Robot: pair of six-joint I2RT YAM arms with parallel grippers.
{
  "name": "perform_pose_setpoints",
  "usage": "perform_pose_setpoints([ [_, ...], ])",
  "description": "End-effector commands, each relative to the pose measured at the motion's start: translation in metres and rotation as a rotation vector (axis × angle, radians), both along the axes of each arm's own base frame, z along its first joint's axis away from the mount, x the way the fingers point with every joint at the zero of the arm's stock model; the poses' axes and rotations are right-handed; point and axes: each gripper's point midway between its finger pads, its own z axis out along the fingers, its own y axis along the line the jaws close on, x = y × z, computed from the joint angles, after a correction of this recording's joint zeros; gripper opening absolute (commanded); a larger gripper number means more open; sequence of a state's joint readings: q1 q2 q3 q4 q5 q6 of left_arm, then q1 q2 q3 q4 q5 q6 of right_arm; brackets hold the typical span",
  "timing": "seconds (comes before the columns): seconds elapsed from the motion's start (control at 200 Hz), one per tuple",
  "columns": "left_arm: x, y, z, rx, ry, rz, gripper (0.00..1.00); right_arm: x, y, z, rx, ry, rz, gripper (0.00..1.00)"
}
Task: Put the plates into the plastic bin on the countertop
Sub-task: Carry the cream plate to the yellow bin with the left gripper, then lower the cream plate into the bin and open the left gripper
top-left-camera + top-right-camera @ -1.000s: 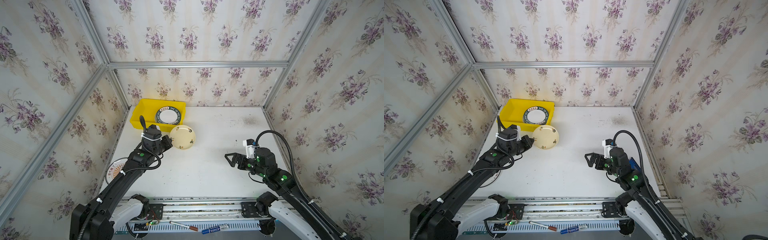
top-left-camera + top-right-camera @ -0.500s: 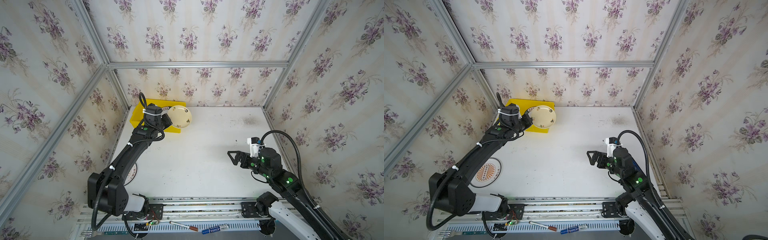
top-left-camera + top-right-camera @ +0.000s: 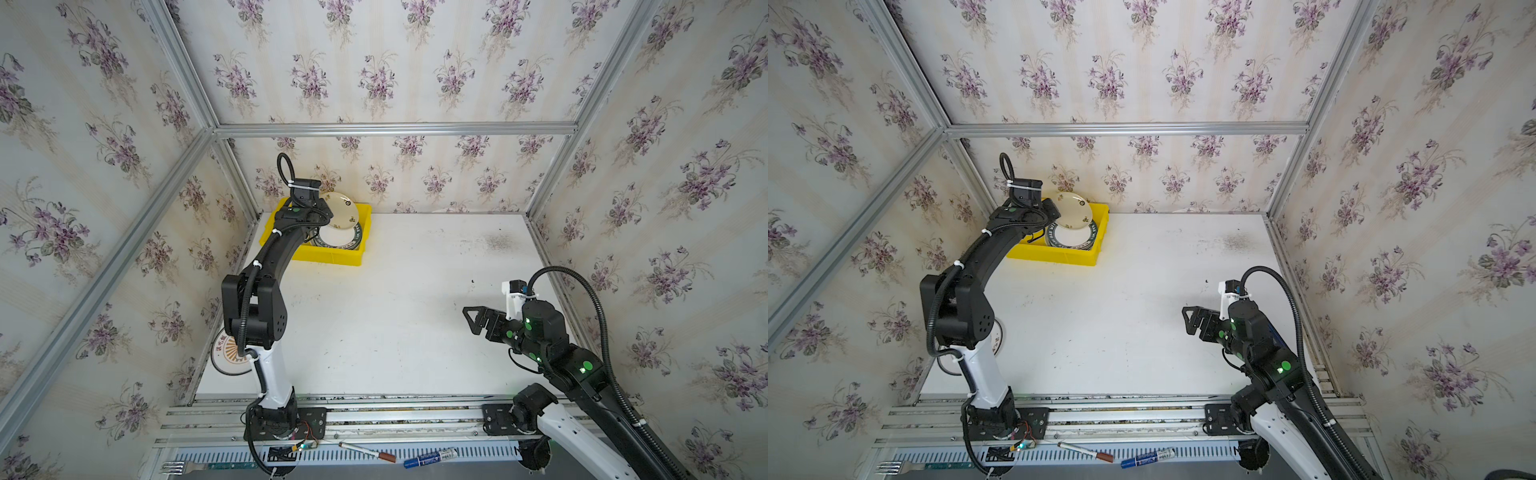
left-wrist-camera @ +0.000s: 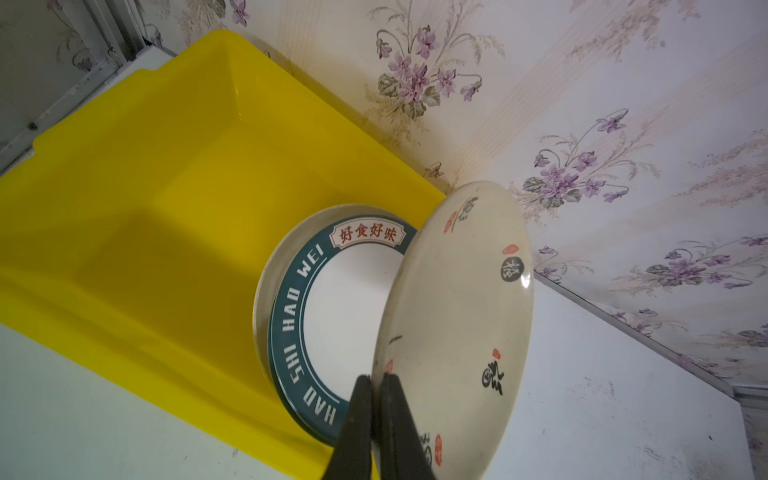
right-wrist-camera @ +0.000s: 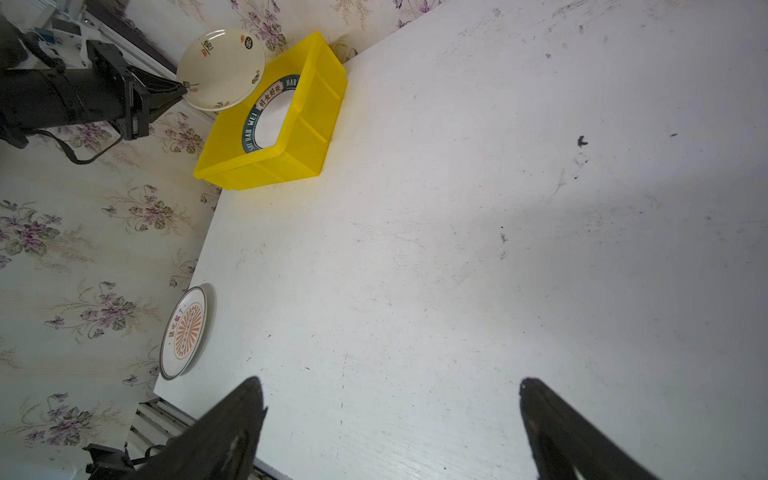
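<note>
My left gripper lowers the tilted cream plate onto the teal-rimmed plate [image 3: 338,240] [image 4: 332,307] next and releases the cream plate's rim. The teal-rimmed one lies below it, face up in the bin.
The yellow plastic bin [image 3: 328,255] [image 3: 1054,255] [image 4: 166,166] [image 5: 303,137] stands at the back left of the white countertop [image 3: 395,311]. In it lies a teal-rimmed plate [image 3: 338,240] [image 4: 332,307] [image 5: 270,112], with another rim showing beneath. My left gripper [image 4: 376,380] [image 3: 326,212] is shut on the rim of a cream plate [image 3: 343,210] [image 3: 1073,210] [image 4: 457,311] [image 5: 220,68], held tilted above the teal-rimmed one. A sunburst plate [image 5: 185,330] [image 3: 226,351] lies at the countertop's left edge, half hidden by the left arm. My right gripper [image 5: 390,390] [image 3: 471,318] hovers open and empty at the right.
Wallpapered walls with aluminium rails close in the back and both sides; the bin sits against the back wall. On the front rail lie a fork [image 3: 174,468], a red-tipped pen [image 3: 365,451] and a blue marker [image 3: 430,457].
The left arm has lifted the cream plate from in front of the bin and carried it back over the bin. The right arm has drifted slightly right, still open.
</note>
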State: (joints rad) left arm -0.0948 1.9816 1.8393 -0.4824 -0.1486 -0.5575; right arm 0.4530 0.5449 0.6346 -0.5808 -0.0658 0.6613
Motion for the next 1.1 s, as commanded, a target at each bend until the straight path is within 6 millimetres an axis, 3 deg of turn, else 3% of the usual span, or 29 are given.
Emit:
perform_pose_setpoints([
  [0.0,0.0,0.012,-0.012,0.062,0.057,0.02,0.0,0.005,-0.004,0.008,-0.004,-0.024,-0.032,0.98],
  [0.275,0.003,0.015,-0.042,0.074,0.122,0.007,0.0,0.006,-0.01,0.005,-0.015,-0.018,-0.061,0.98],
  [0.31,0.003,0.014,-0.043,0.071,0.125,0.002,0.04,0.005,-0.01,0.004,-0.014,-0.013,-0.062,0.98],
  [0.345,0.003,0.014,-0.045,0.071,0.128,-0.002,0.16,0.006,-0.01,0.003,-0.012,-0.01,-0.065,0.98],
  [0.37,0.002,0.013,-0.045,0.072,0.129,-0.007,0.31,0.006,-0.01,0.003,-0.011,-0.008,-0.066,0.98],
  [0.43,0.001,0.013,-0.044,0.082,0.13,-0.018,0.49,0.006,-0.009,0.002,-0.009,-0.004,-0.064,0.98],
  [0.47,-0.002,0.015,-0.041,0.092,0.129,-0.016,0.72,0.007,-0.009,0.003,-0.008,-0.006,-0.067,0.98],
  [0.49,-0.003,0.015,-0.039,0.095,0.127,-0.016,0.94,0.007,-0.009,0.003,-0.008,-0.005,-0.069,0.98],
  [0.505,-0.004,0.016,-0.037,0.098,0.123,-0.015,0.99,0.007,-0.01,0.003,-0.008,-0.005,-0.071,0.98],
  [0.7,-0.016,0.018,-0.006,0.115,0.072,-0.021,1.0,0.005,-0.011,0.005,-0.001,-0.01,-0.073,0.98],
  [0.81,-0.035,0.023,0.012,0.116,0.047,0.009,1.0,0.002,-0.013,0.007,0.0,-0.017,-0.077,0.98],
  [0.95,-0.073,0.033,0.023,0.116,0.039,0.061,1.0,-0.002,-0.012,0.008,0.014,-0.025,-0.069,0.98],
  [1.094,-0.132,0.045,0.011,0.083,0.051,0.156,1.0,-0.007,-0.01,0.008,0.008,-0.017,-0.039,0.98],
])
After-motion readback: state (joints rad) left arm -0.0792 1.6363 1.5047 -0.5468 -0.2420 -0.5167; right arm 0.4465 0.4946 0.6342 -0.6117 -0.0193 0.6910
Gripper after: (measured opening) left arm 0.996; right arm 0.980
